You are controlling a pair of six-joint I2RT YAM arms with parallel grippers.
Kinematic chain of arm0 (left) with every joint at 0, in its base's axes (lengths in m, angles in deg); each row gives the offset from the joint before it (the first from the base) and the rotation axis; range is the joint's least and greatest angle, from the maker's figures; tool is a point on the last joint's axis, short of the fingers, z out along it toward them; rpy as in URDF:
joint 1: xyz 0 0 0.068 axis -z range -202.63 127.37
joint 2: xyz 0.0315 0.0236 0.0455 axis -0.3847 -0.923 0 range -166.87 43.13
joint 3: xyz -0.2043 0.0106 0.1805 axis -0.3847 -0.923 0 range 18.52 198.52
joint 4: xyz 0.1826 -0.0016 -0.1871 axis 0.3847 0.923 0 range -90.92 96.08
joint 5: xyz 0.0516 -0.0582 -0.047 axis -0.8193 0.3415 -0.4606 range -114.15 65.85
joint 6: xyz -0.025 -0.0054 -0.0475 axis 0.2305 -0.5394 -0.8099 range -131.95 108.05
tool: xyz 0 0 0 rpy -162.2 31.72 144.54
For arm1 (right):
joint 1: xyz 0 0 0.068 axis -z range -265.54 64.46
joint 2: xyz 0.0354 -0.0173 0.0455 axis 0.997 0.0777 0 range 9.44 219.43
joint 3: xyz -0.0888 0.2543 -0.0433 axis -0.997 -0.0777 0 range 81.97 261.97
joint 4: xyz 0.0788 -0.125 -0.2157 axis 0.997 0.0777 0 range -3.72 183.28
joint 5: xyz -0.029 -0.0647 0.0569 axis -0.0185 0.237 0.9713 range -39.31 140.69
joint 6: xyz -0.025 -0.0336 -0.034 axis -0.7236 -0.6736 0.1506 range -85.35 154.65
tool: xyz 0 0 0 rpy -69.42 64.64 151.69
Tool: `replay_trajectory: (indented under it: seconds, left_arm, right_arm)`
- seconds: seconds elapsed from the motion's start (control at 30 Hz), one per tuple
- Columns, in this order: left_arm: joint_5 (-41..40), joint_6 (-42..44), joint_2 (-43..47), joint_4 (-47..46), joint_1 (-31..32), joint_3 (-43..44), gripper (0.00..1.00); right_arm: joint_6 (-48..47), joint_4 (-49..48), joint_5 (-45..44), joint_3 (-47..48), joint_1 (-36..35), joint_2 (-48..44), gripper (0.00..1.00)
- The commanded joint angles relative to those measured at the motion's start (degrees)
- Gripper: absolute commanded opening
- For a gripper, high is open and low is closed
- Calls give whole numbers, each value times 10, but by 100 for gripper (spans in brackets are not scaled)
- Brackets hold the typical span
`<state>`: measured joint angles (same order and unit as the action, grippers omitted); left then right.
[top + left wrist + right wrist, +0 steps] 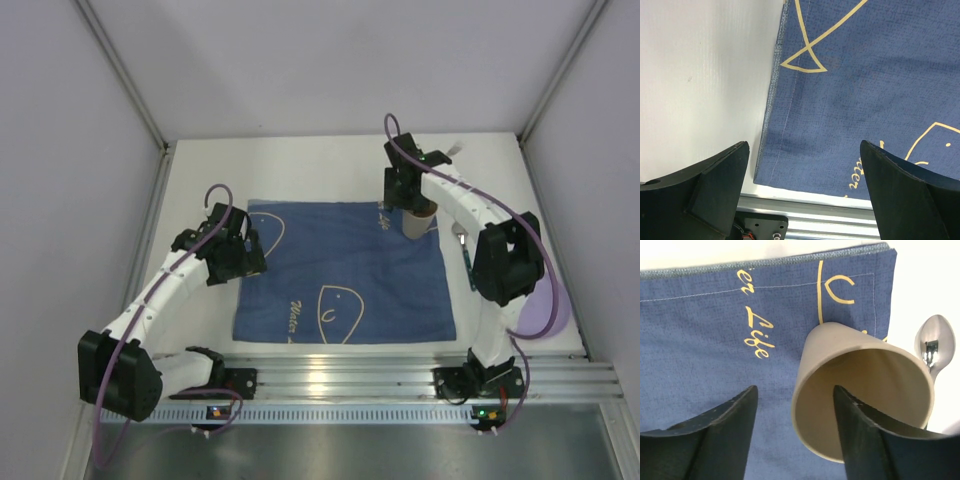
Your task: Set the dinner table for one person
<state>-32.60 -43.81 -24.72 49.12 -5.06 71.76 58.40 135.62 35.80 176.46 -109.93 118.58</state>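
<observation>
My right gripper is at the cup's side. It will rise from there and go past the cloth's edge toward the plate, then go down to the spoon's handle.
The white dinner table carries a blue cloth with line drawings. A beige cup stands on the cloth's far right corner. My right gripper is open right above it. In the right wrist view the cup is upright, and my gripper straddles its left wall, one finger over the cloth and one over the cup's mouth. A metal spoon lies on the table just right of the cloth. My left gripper is open and empty over the cloth's left edge.
A lavender plate sits at the right edge of the table, partly behind the right arm. A silver rail runs along the near edge and also shows in the left wrist view. White walls enclose the table.
</observation>
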Motion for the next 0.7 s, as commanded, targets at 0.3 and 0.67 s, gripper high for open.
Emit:
replay_trajectory:
  seconds: [0.3,0.67]
  left_arm:
    - [-2,-3,10,0,0,-7,97]
    - [-3,0,37,-19,12,-19,96]
  right_arm:
    - [9,74,-64,80,21,-146,100]
    - [36,4,14,-232,239,-284,93]
